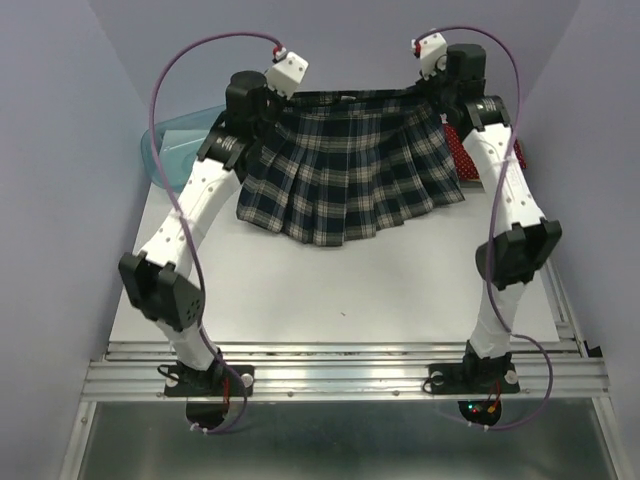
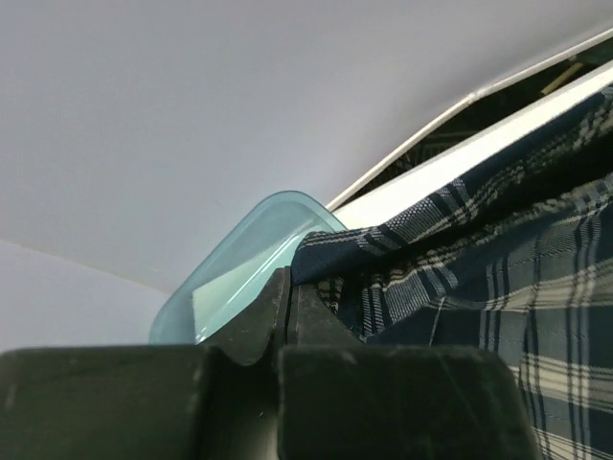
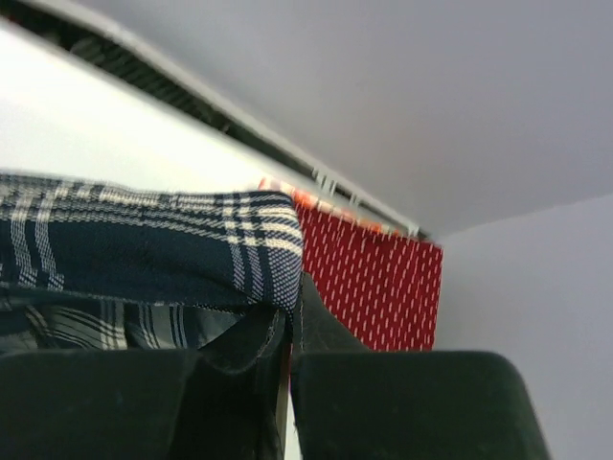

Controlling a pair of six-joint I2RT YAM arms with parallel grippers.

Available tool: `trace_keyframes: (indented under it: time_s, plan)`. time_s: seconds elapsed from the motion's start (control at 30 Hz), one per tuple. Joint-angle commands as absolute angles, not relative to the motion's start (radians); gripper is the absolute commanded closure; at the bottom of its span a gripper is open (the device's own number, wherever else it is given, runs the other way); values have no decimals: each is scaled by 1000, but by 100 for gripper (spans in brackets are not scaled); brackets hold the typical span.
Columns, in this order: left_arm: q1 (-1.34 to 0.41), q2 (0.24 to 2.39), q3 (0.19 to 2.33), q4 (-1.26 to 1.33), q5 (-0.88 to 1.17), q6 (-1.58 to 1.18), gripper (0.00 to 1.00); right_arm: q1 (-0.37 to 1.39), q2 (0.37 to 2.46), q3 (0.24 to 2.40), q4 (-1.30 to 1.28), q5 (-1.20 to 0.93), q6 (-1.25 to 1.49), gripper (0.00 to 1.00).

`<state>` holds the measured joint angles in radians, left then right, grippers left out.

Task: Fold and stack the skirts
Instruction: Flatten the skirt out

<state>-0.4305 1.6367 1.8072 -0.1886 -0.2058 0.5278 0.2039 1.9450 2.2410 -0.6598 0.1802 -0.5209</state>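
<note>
The part of the tabletop by the metal rails is clear. My right gripper will next pull the skirt's waistband corner back and down toward that bare part and release it.
The plaid skirt (image 1: pixel 350 170) hangs spread between my two grippers at the far side of the table, waistband up and hem in the air above the tabletop. My left gripper (image 1: pixel 283 100) is shut on the waistband's left corner; in the left wrist view its jaws (image 2: pixel 290 280) pinch the plaid cloth (image 2: pixel 479 259). My right gripper (image 1: pixel 436 97) is shut on the right corner, and in the right wrist view the plaid skirt (image 3: pixel 144 240) is clamped at its tips (image 3: pixel 295 287). The dark red dotted skirt (image 1: pixel 463 152) (image 3: pixel 383 287) lies behind at the right, with an orange-print edge (image 3: pixel 316 201) showing along its top.
A translucent teal bin (image 1: pixel 175 148) (image 2: pixel 244 264) sits at the far left, just behind the left gripper. The white tabletop (image 1: pixel 340 290) stretches toward the metal rails at the near edge. Lilac walls close in on the left, right and back.
</note>
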Motion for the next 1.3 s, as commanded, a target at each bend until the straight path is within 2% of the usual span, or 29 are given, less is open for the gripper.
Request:
trace_keyframes:
  time_s: [0.0, 0.07, 0.17, 0.3, 0.37, 0.53, 0.6, 0.8, 0.9, 1.07, 1.27]
  plan:
    - [-331, 1765, 2107, -109, -180, 482, 100, 161, 2102, 2538, -490, 368, -560, 99]
    - [-305, 1875, 2231, -107, -157, 466, 100, 161, 2143, 2586, -363, 399, -580, 99]
    - [-281, 1980, 2489, -65, -153, 459, 100, 161, 2132, 2539, -173, 422, -574, 99]
    - [-261, 1930, 2455, 82, -137, 446, 100, 161, 2074, 2508, -65, 414, -519, 99]
    - [-247, 1829, 2215, 199, -104, 440, 100, 161, 2019, 2436, -31, 394, -488, 99]
    - [-242, 1688, 1877, 247, -37, 491, 100, 161, 1913, 2150, -57, 283, -420, 99]
    - [-242, 1639, 1690, 250, -6, 529, 100, 161, 1881, 1970, -122, 220, -397, 99]
    - [-242, 1481, 1201, 184, 158, 572, 100, 161, 1728, 1408, -112, 149, -382, 99]
    - [-242, 1364, 1006, 138, 207, 612, 100, 161, 1603, 1199, -120, 123, -400, 99]
    - [-242, 1143, 783, 45, 244, 698, 100, 161, 1403, 994, -205, 74, -429, 99]
    - [-256, 964, 589, -103, 271, 853, 100, 161, 1299, 827, -339, 28, -520, 99]
